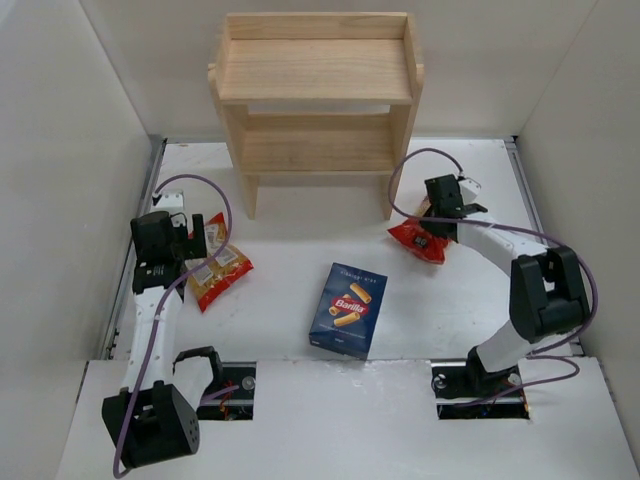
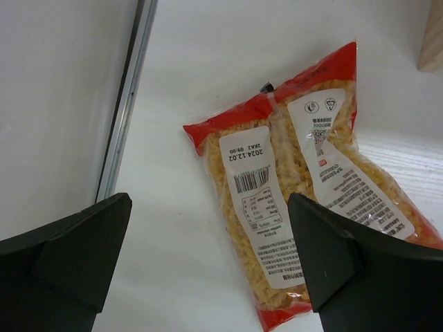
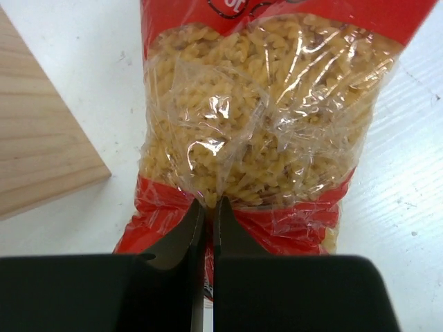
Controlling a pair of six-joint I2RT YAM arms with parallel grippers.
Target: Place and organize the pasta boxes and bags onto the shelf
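Observation:
I will lift the bag up and outward with my right gripper and let it go on the bare upper level of the shelf, which is above and outward of the gripper.
The wooden two-tier shelf [image 1: 315,90] stands at the back, both tiers bare. The dark blue Barilla box [image 1: 349,308] lies flat in the middle of the table. One red pasta bag [image 1: 220,270] lies at the left, label side up [image 2: 291,200]. My left gripper [image 1: 198,243] hovers over its left edge, open [image 2: 209,200], with the right finger [image 2: 346,256] above the bag. The other red bag [image 1: 416,240] lies by the shelf's right leg. My right gripper [image 1: 432,222] is shut [image 3: 208,205], pinching a fold of this bag's film [image 3: 263,117] at its red lower band.
The shelf's right leg [image 3: 34,159] is close to the left of the right-hand bag. A metal rail [image 2: 124,104] and the white side wall run along the left of the left bag. White walls enclose the table on three sides.

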